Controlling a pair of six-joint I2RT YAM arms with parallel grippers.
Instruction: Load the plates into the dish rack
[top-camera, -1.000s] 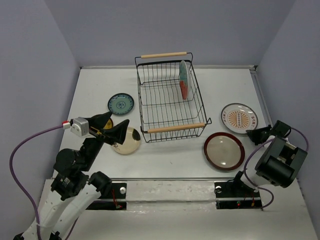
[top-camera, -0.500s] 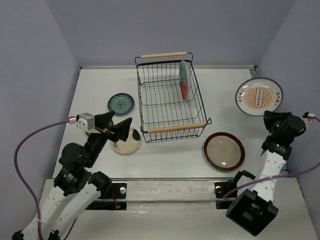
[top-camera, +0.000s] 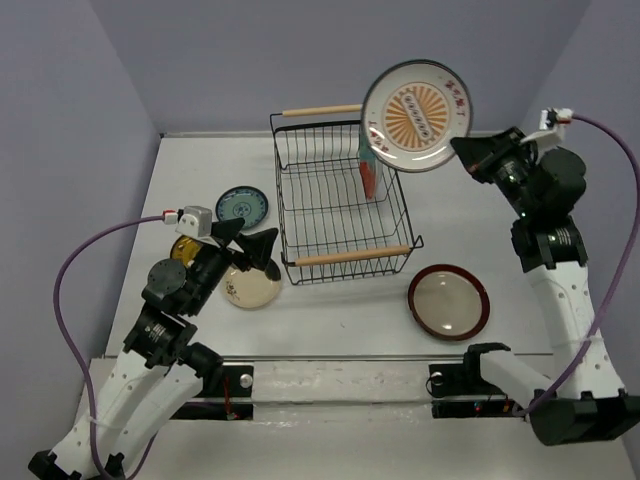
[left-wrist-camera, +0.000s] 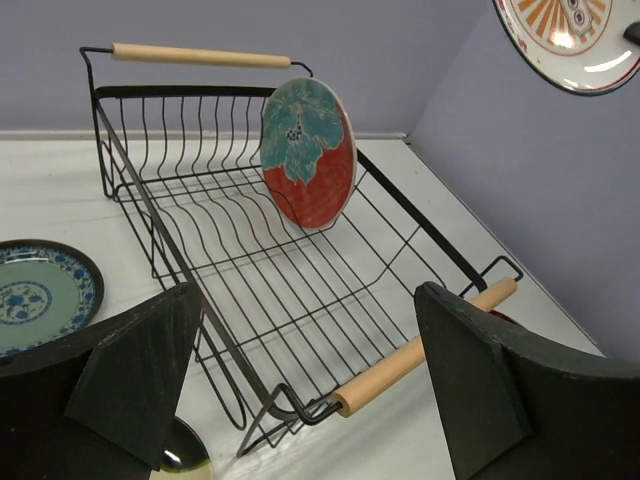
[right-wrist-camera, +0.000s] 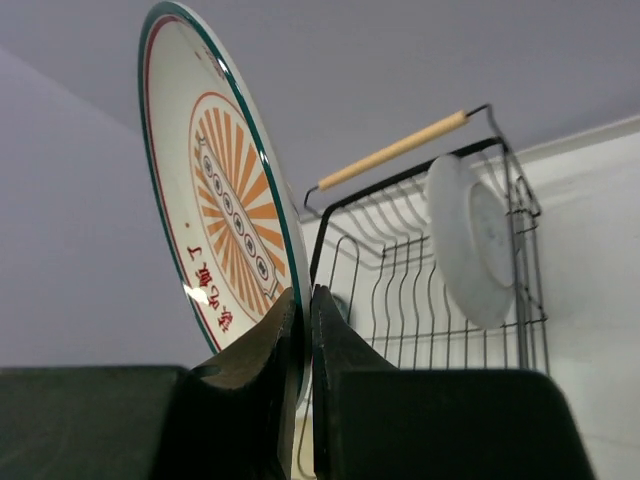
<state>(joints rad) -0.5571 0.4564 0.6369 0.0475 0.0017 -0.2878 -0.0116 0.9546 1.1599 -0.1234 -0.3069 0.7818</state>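
Observation:
My right gripper has the empty wires of the rack beside the floral plate below it and to its left in the top view, so next it needs to move over them, go down and let go.
The black wire dish rack (top-camera: 350, 257) stands mid-table, with the red and teal floral plate (top-camera: 368, 170) upright at its far right. My right gripper (top-camera: 465, 150) is shut on the rim of the white-orange sunburst plate (top-camera: 415, 115) and holds it on edge, high above the rack's far right corner. The right wrist view shows the plate (right-wrist-camera: 220, 210) pinched in the gripper (right-wrist-camera: 303, 310). My left gripper (top-camera: 245, 242) is open and empty, above the cream plate (top-camera: 255, 285), facing the rack (left-wrist-camera: 200, 55). The teal-blue plate (top-camera: 241, 207) lies left of the rack.
The larger dark-red-rimmed plate (top-camera: 448, 301) lies flat to the right of the rack's near end. The small yellow-brown plate (top-camera: 185, 248) lies partly hidden under my left gripper. Grey walls close in the table on three sides.
My right arm has lifted the sunburst plate off the table at the right and carried it up and left, over the rack. My left gripper has shifted slightly forward.

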